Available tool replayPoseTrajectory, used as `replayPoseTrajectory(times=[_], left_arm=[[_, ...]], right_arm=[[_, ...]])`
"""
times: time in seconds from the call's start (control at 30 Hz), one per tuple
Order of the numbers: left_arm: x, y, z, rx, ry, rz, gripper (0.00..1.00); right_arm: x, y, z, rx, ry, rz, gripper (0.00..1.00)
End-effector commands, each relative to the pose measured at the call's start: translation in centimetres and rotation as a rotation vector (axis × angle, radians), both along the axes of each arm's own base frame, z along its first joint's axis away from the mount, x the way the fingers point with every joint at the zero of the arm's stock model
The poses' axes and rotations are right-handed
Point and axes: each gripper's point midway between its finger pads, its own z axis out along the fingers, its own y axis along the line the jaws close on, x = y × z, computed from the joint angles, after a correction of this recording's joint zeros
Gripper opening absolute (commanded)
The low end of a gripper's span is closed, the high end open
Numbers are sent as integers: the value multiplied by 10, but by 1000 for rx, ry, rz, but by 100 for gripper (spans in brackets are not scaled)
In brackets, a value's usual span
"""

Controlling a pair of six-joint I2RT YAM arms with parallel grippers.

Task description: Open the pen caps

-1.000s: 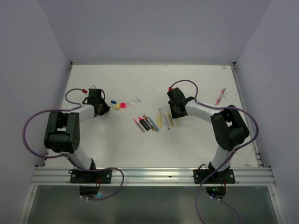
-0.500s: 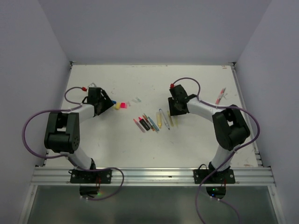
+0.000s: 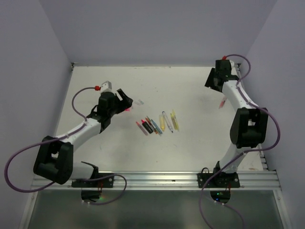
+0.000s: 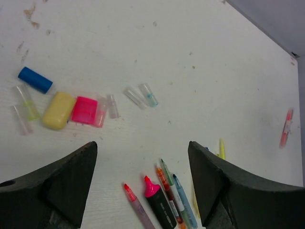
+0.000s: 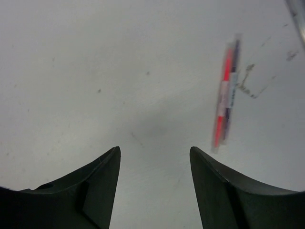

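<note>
My right gripper is going to move down and to the right in the wrist view next, over the dark blue pen. The pen lies close beside the red pen, with little room between them for one of my fingers.
Loose pen caps lie in a group on the table: a blue cap, a yellow cap, a pink cap and pale clear caps. A row of uncapped pens lies mid-table, among them a pink-and-black highlighter. My left gripper hovers open and empty above the table, between the caps and the pens, and in the top view the left gripper hides most of the caps. Over bare table at the far right, my right gripper is open and empty. A red pen lies to its right.
The red pen and a dark blue pen lie close together, apart from the others, near the table's right edge, partly under the right arm. Two clear caps sit just right of the left gripper. Walls enclose the table on the left, back and right.
Both grippers have opened. The left gripper moved right and up over the caps. The right arm swung away from the pen row to the far right corner.
</note>
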Motion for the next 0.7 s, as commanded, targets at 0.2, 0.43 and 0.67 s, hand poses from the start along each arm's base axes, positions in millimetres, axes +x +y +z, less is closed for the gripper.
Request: replayPoseTrajectory(times=[0.2,0.43,0.67], left_arm=[[-21,-22,21,-94,-101,-92,80],[-39,-29,28,-109,-104,-164,79],[-45,-35,26,-131,-124,-205,79]], right_arm=[[14,-82,-1,-50,17,-169,58],[9,-111,-36,-56,62,-251,56],[-1,-131,-60,-76,106,-302,52]])
